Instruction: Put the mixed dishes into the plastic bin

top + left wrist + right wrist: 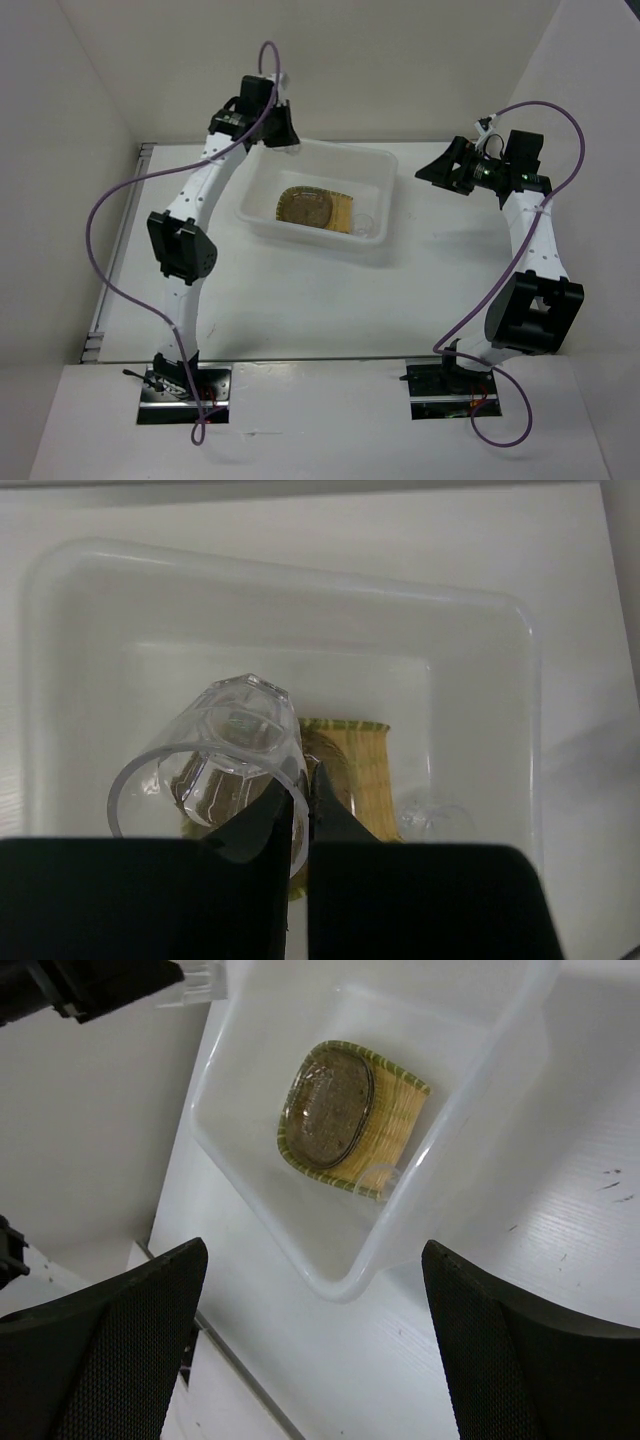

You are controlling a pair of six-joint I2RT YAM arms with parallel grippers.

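Observation:
The bare bottom of the bin beside the plate is below my left gripper and to its right in the top view. I should carry the cup there next, lower it and let it go.
The plastic bin (262,216) (300,580) (395,1240) stands at the back of the table. A yellow woven-pattern plate (343,212) (372,770) (392,1125) lies in it, with a grey-brown saucer (305,208) (330,1100) on top. Beside the plate sits a clear glass cup (368,226) (430,815) (385,1175). My left gripper (285,140) (308,790) is shut on the rim of another clear glass cup (225,765), which hangs tilted above the bin's far left corner. To the right of the bin, my right gripper (430,172) (315,1250) is open and holds nothing.
White walls close in the table at the back and on both sides. A metal rail (110,290) runs along the table's left edge. Purple cables (120,200) loop off both arms.

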